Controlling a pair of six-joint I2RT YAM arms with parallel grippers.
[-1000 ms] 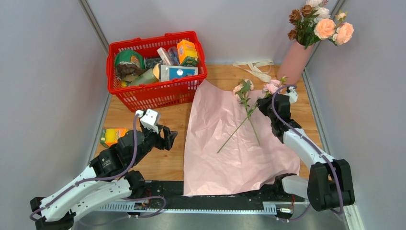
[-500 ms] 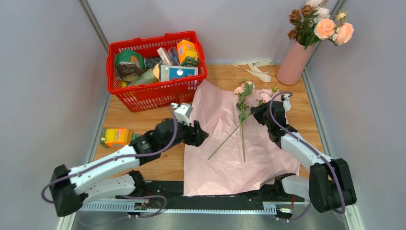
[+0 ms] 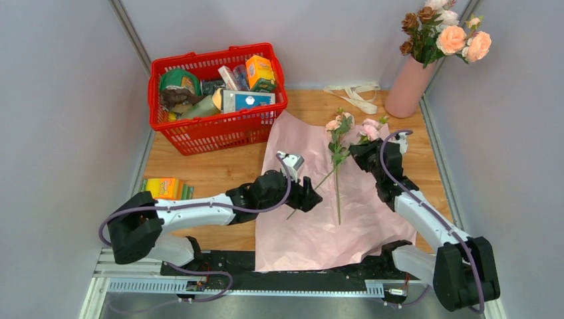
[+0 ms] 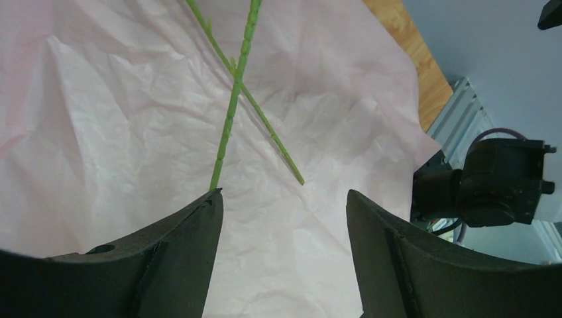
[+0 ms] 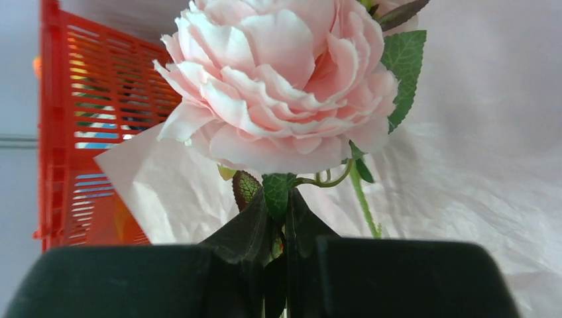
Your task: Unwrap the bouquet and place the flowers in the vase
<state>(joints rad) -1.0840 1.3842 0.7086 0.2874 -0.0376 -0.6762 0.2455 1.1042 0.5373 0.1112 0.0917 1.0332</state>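
Observation:
Next, the right gripper lifts the rose up and outward, lowers its stem into the vase's opening and releases.
The bouquet is undone: its pink paper lies flat on the table with two flowers crossed on it. One rose lies free, its stem pointing toward me. My right gripper is shut on the other rose just under the bloom, among its leaves. My left gripper hovers open over the paper at the lower ends of the stems; one stem end meets its left fingertip, and nothing lies between the jaws. The salmon vase stands at the back right with several flowers in it.
A red basket full of groceries stands at the back left, close to the paper's corner, and shows in the right wrist view as well. A cream ribbon lies beside the vase. A yellow box sits near the left edge.
My left arm has swung right from beside the yellow box onto the paper, reaching the stem ends with jaws open. The right gripper shifted slightly, turning the held rose's stem.

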